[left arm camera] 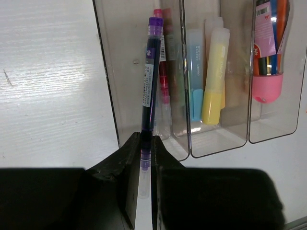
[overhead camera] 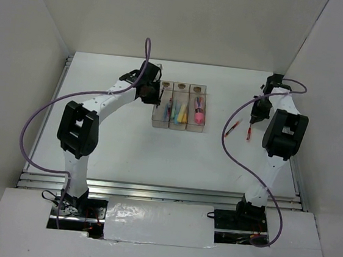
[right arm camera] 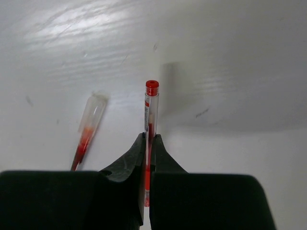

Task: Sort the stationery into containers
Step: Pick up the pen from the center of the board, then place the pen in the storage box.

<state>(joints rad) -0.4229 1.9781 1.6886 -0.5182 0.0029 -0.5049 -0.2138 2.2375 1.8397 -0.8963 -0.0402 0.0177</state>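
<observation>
My right gripper rises next, swings over the bin below the purple pen (overhead camera: 163,111) and releases inside, since that bin's to its left in the top view.
Three joined clear bins (overhead camera: 178,123) stand mid-table. My left gripper (overhead camera: 152,93) (left arm camera: 146,139) is shut on a dark purple pen (left arm camera: 151,81) and holds it over the left bin (left arm camera: 110,72), where a thin red pen (left arm camera: 164,91) lies. The middle bin holds a blue marker (left arm camera: 195,72) and a yellow marker (left arm camera: 214,76). The right bin holds a pink-ended pack of coloured pens. My right gripper (overhead camera: 254,120) (right arm camera: 149,139) is shut on a thin red pen (right arm camera: 151,110) just above the table. A second red pen (right arm camera: 88,130) (overhead camera: 233,128) lies on the table to its left.
White walls enclose the table on three sides. A metal rail (overhead camera: 165,192) runs along the near edge. Purple cables (overhead camera: 40,121) loop beside each arm.
</observation>
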